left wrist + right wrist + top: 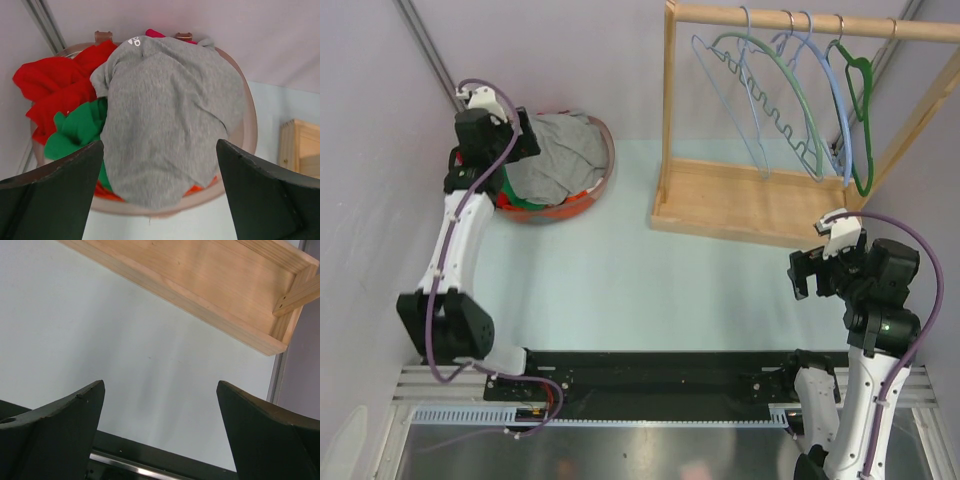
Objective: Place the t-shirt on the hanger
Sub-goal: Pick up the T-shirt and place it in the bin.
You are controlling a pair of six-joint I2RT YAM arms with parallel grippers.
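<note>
The t-shirt's middle lies below my left gripper, rightward in the top view. My left gripper lowers that way next and closes there, clear of the red garments.
The grey t-shirt lies crumpled on top of a round basket at the back left. In the left wrist view the t-shirt shows its small white logo at the far edge. My left gripper is open over the basket's left side; its jaws stand wide apart above the shirt's near part, holding nothing. The thin pale blue hanger hangs leftmost on the wooden rack's rail. My right gripper is open and empty above the table, in front of the rack.
Red and green garments lie under the shirt in the basket. The rack also holds a sage-green hanger with a wavy bar, another blue hanger and a dark green one. The rack's base lies ahead of the right gripper.
</note>
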